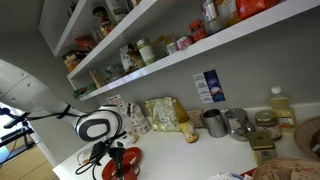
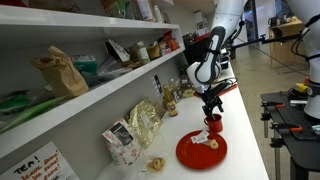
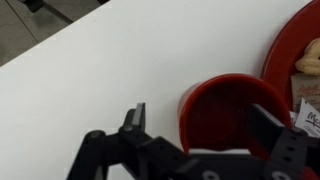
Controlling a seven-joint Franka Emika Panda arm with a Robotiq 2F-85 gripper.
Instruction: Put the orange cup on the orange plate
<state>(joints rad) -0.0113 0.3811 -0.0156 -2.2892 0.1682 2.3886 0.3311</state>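
Observation:
My gripper is above the orange cup's side away from the plate (image 2: 195,153), with that side between its open fingers. Next it should move down over that side of the cup and close.
The red cup (image 3: 225,118) stands upright on the white counter, right beside the red plate (image 3: 288,50). My gripper (image 3: 200,120) is open and low over the cup. Its left finger is outside the cup's left wall with a gap. Its right finger is over the cup's right side; whether it touches I cannot tell. In both exterior views the gripper (image 2: 211,108) (image 1: 110,150) (image 1: 115,157) hangs just above the cup (image 2: 213,124), with the plate (image 2: 195,153) (image 1: 130,170) next to it. A beige food piece (image 2: 208,143) lies on the plate.
Snack bags (image 2: 143,122) lean on the wall behind the counter. Grey metal cups (image 1: 213,122), an oil bottle (image 1: 282,107) and a gold-green tin stand further along. Stocked shelves (image 1: 190,48) hang above. The counter edge (image 2: 255,150) is close to the plate.

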